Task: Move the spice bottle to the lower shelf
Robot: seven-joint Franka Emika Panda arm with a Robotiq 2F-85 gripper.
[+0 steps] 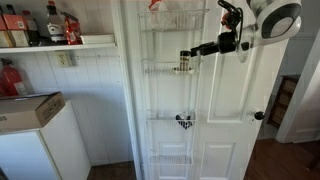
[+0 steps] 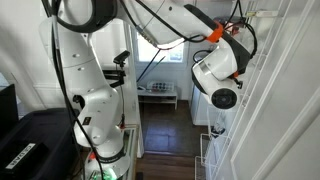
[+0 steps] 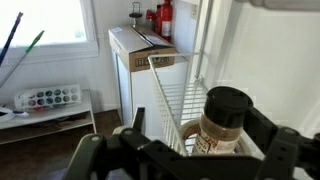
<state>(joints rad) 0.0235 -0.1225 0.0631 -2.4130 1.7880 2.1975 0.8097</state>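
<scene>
My gripper shifts closer and toward the right in the wrist view next, around the bottle's black cap (image 1: 185, 54) (image 3: 228, 107), since it stands off the gripper's middle that way.
The spice bottle (image 3: 222, 122), with a black cap, an amber body and a pale label, stands upright in a white wire basket (image 3: 170, 95) of the door rack. In an exterior view the spice bottle (image 1: 183, 64) is in the second tier from the top. My gripper (image 3: 200, 128) is open, with one finger (image 3: 135, 120) left of the bottle and the other finger (image 3: 264, 126) right of it; neither presses on it. The gripper (image 1: 188, 52) reaches in from the right. The lower shelf (image 1: 160, 121), one tier below, holds a small black object (image 1: 184, 122).
The rack hangs on a white door with a knob (image 1: 259, 116). A white fridge with a cardboard box (image 1: 30, 108) stands to the left under a wall shelf (image 1: 60, 44) of bottles. The robot's arm (image 2: 222, 72) stretches toward the rack (image 2: 300, 60).
</scene>
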